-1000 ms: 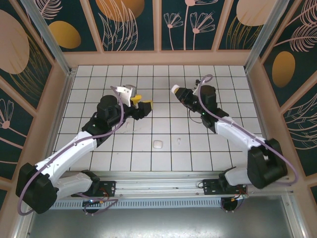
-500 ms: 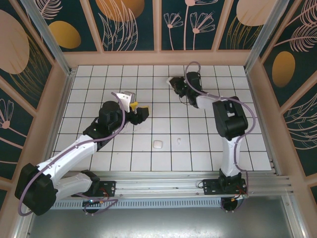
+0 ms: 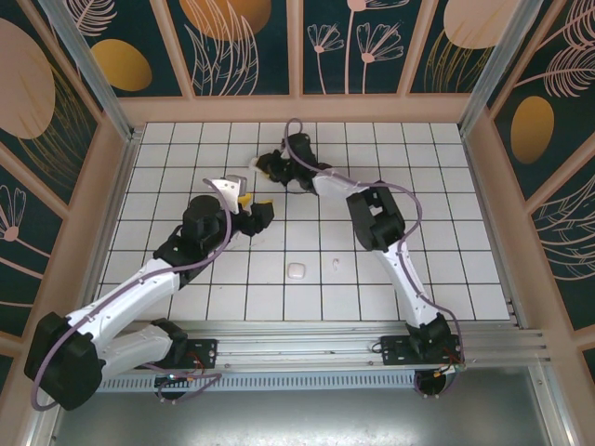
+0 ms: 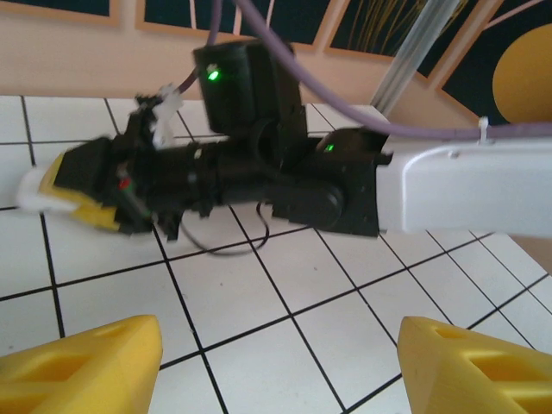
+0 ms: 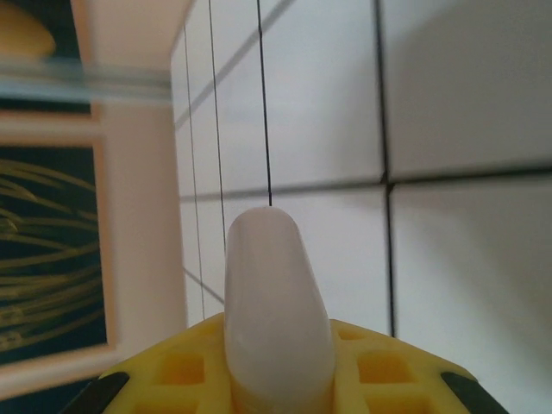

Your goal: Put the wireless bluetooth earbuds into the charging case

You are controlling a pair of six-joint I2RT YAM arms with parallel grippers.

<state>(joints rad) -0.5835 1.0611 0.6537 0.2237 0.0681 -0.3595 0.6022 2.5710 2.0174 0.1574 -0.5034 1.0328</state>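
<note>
I will next bring the white case down toward my left gripper with my right gripper and release it on the empty patch of tiles between both grippers.
My right gripper [image 3: 263, 165] reaches across to the far middle-left of the table, shut on a white rounded charging case [image 3: 255, 160]. In the right wrist view that case [image 5: 276, 293] stands edge-on between the yellow fingers [image 5: 379, 371]. My left gripper [image 3: 256, 209] hovers just in front of it, open. Its yellow fingertips [image 4: 82, 362] stand wide apart over bare tiles, and the right gripper with the case [image 4: 34, 191] shows ahead of them. A second white rounded-square case [image 3: 296, 271] lies on the near-middle tiles. One tiny white earbud [image 3: 333, 264] lies just right of it.
The white tiled table [image 3: 437, 186] is walled by wooden rails [image 3: 297, 110] at the back and sides. The right arm's forearm [image 3: 376, 218] stretches diagonally across the middle. Its purple cable [image 4: 362, 103] loops near my left gripper.
The right arm has swung left across the far part of the table, carrying the case from right of centre to left of centre. The left gripper drifted slightly left, still open.
</note>
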